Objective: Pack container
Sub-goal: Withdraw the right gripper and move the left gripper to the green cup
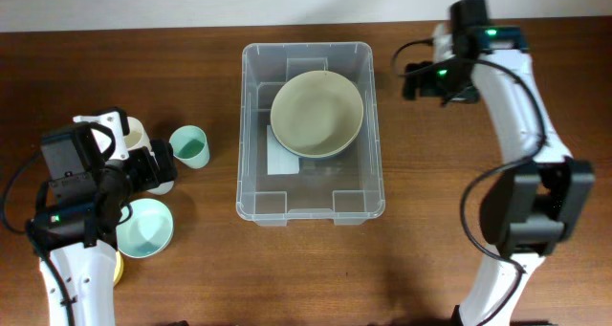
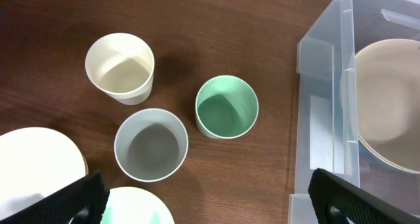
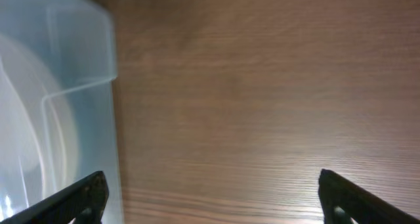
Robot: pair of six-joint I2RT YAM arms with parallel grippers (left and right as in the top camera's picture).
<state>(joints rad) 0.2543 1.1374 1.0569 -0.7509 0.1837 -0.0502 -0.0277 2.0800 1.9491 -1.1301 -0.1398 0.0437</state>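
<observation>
The left gripper moves outward and comes down onto the cup's rim on the container side next, since bare wood separates the green cup (image 2: 226, 107) from the container.
The clear container (image 1: 251, 135) stands mid-table with a beige bowl (image 1: 316, 114) inside and a white label on its base. My left gripper (image 1: 161, 166) is open and empty, hovering over the cups left of the container. In the left wrist view its fingers (image 2: 210, 204) straddle bare wood below a green cup (image 2: 226, 107), with a grey cup (image 2: 151, 145), a cream cup (image 2: 120, 67) and the container's wall (image 2: 321, 119) in sight. My right gripper (image 1: 413, 79) is open and empty beside the container's far right corner (image 3: 79, 66); its fingers (image 3: 210, 198) are over bare wood.
A mint bowl (image 1: 143, 228) and a yellow dish (image 1: 118, 266) lie at the front left beneath the left arm. The green cup (image 1: 189, 146) and cream cup (image 1: 134, 132) stand left of the container. A white bowl (image 2: 39, 165) shows in the left wrist view.
</observation>
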